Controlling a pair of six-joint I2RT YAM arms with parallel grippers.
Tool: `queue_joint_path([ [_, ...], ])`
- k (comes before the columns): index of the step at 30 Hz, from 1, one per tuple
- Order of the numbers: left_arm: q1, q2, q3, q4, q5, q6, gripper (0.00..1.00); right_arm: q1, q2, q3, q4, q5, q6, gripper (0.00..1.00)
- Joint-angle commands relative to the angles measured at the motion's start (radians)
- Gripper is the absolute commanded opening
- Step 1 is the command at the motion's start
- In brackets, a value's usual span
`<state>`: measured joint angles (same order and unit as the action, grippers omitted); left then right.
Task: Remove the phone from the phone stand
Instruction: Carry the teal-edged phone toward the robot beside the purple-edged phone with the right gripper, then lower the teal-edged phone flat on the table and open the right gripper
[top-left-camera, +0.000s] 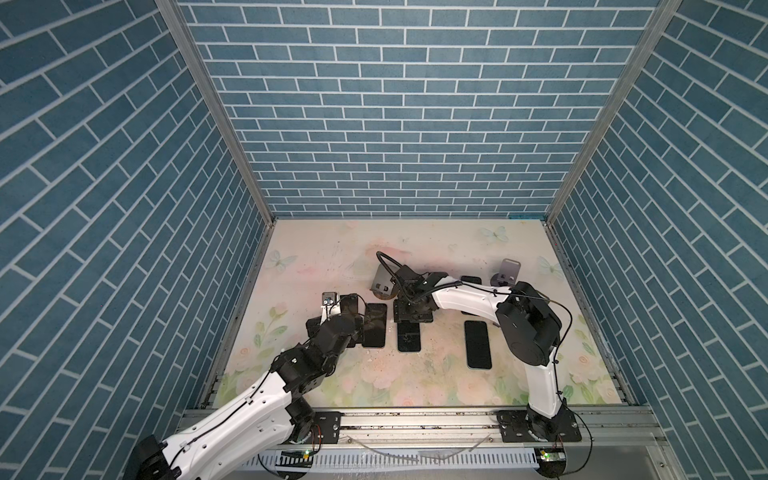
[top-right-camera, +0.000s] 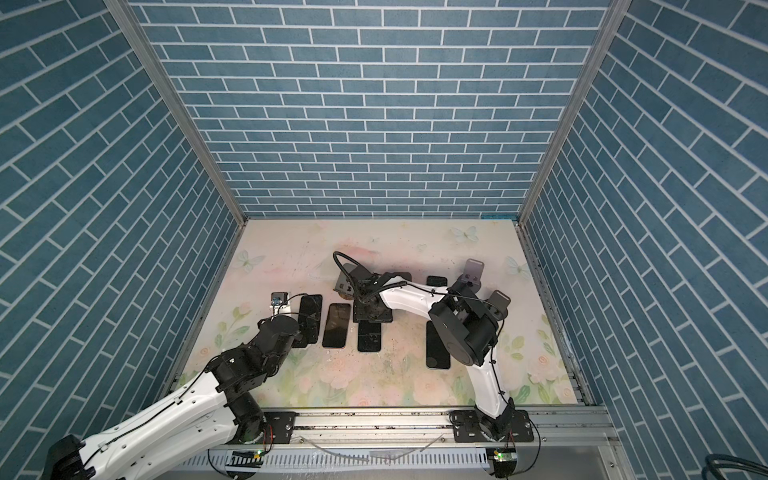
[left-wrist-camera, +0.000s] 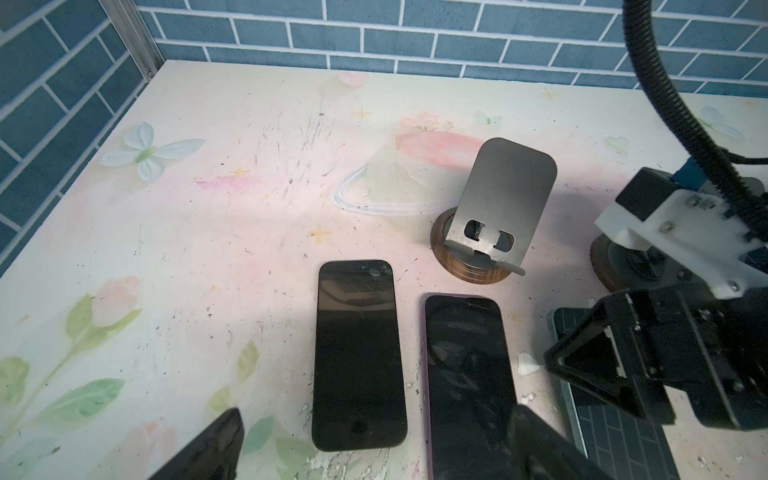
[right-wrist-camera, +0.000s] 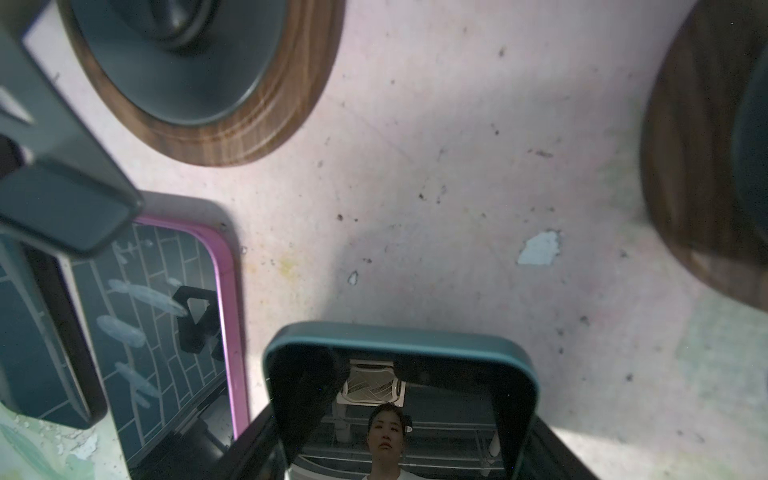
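Note:
The teal-edged phone goes outward with my right gripper next and is released over the clear part of the tabletop, because bare tabletop shows just past the phone's far end.
My right gripper (right-wrist-camera: 405, 451) is shut on a teal-edged phone (right-wrist-camera: 399, 399), with a dark finger on each long side. Both top views show that phone (top-left-camera: 409, 338) (top-right-camera: 369, 338) low over the middle of the table under the right gripper (top-left-camera: 412, 313) (top-right-camera: 372, 313); whether it rests on the table I cannot tell. An empty phone stand (top-left-camera: 382, 286) (top-right-camera: 345, 286) (left-wrist-camera: 494, 216), a grey plate on a round wooden base, stands just behind and left of it. My left gripper (left-wrist-camera: 374, 446) (top-right-camera: 299, 332) hangs open above two flat phones.
A black phone (left-wrist-camera: 357, 353) and a purple-edged phone (left-wrist-camera: 469, 374) lie side by side on the left. Another phone (top-left-camera: 478, 345) lies right of the middle. A second wooden stand base (right-wrist-camera: 706, 166) is close to the right gripper, and more stands (top-right-camera: 473, 270) sit at the back right.

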<state>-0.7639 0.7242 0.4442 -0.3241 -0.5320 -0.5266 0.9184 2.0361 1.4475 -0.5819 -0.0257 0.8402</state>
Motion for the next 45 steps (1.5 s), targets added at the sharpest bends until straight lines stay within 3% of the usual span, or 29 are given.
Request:
queue_joint_path([
  [1, 0.008, -0.012, -0.02, -0.011, -0.012, -0.001, 1.0, -0.001, 0.051, 0.022, 0.001, 0.016, 0.048, 0.57],
  [19, 0.007, -0.022, -0.061, 0.006, -0.015, -0.024, 1.0, -0.01, 0.039, -0.017, 0.005, 0.123, 0.093, 0.61],
  [37, 0.009, -0.008, -0.067, 0.029, -0.014, -0.029, 1.0, -0.007, 0.04, -0.038, 0.013, 0.136, 0.105, 0.69],
  [45, 0.011, 0.0, -0.072, 0.036, -0.012, -0.029, 1.0, -0.004, 0.041, -0.039, 0.003, 0.144, 0.097, 0.79],
])
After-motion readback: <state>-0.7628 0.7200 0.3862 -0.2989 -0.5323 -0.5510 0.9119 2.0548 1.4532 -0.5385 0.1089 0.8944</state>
